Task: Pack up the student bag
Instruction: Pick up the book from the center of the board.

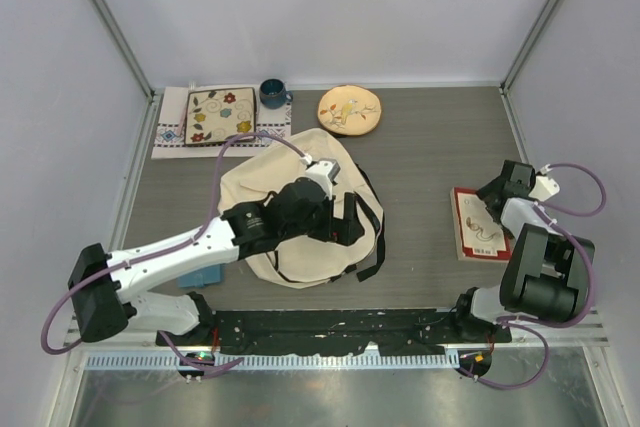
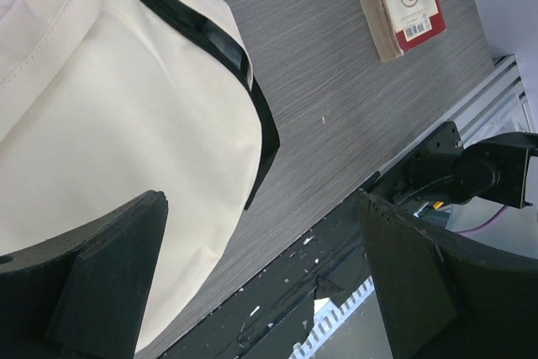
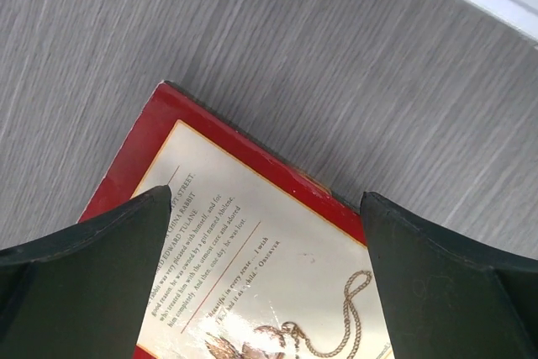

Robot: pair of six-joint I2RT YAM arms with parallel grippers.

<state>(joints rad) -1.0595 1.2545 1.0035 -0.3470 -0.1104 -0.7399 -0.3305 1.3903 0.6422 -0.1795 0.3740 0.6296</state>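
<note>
Next I need to shift my left gripper to the right in the top view and down onto the book's near bag-side corner (image 1: 463, 255) (image 2: 389, 50), because my right gripper covers the book's far end.
The student bag (image 1: 262, 182) is a cream backpack with black straps (image 1: 372, 222), lying flat at mid-table. My left gripper (image 1: 345, 222) hovers over its right side, open and empty. In the left wrist view the bag (image 2: 109, 124) fills the left, and my left gripper (image 2: 261, 279) spans its edge and the bare table. A red paperback book (image 1: 478, 232) lies at the right, also seen in the left wrist view (image 2: 399, 2). My right gripper (image 1: 492, 197) is open just above the book's far end (image 3: 277, 241), its fingers (image 3: 101, 266) straddling the cover.
A square floral plate (image 1: 218, 115) on a white cloth, a blue mug (image 1: 272, 94) and a round yellowish plate (image 1: 350, 109) stand at the back. A blue object (image 1: 203, 277) lies under my left arm. A black rail (image 1: 330, 332) runs along the front edge.
</note>
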